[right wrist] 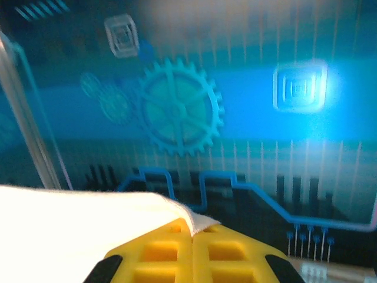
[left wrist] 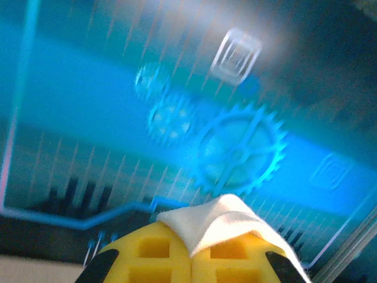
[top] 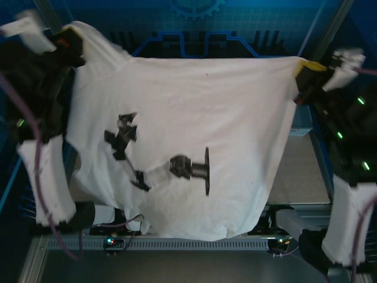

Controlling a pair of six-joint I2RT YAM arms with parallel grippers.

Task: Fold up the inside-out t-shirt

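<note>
The left gripper lowers the upper corner of the still-hanging shirt onto the far part of the table below next, and opens to release it.
The t-shirt (top: 194,112) is white and hangs spread wide between my two grippers, above the table. Dark printed shapes (top: 188,168) show on its fabric, and a tiny dark mark (top: 206,75) sits near its top edge. My left gripper (top: 66,42) is shut on the shirt's upper left corner. In the left wrist view a fold of white cloth (left wrist: 227,219) pokes out between the closed yellow fingers (left wrist: 159,253). My right gripper (top: 307,72) is shut on the upper right corner. There the cloth (right wrist: 76,224) runs off to the left from the closed yellow fingers (right wrist: 235,253).
A beige table surface (top: 306,174) shows to the right of the hanging shirt. A blue backdrop with gear patterns (right wrist: 177,106) stands behind. A metal frame rail (top: 177,243) runs along the near edge, with both arm bases at its ends.
</note>
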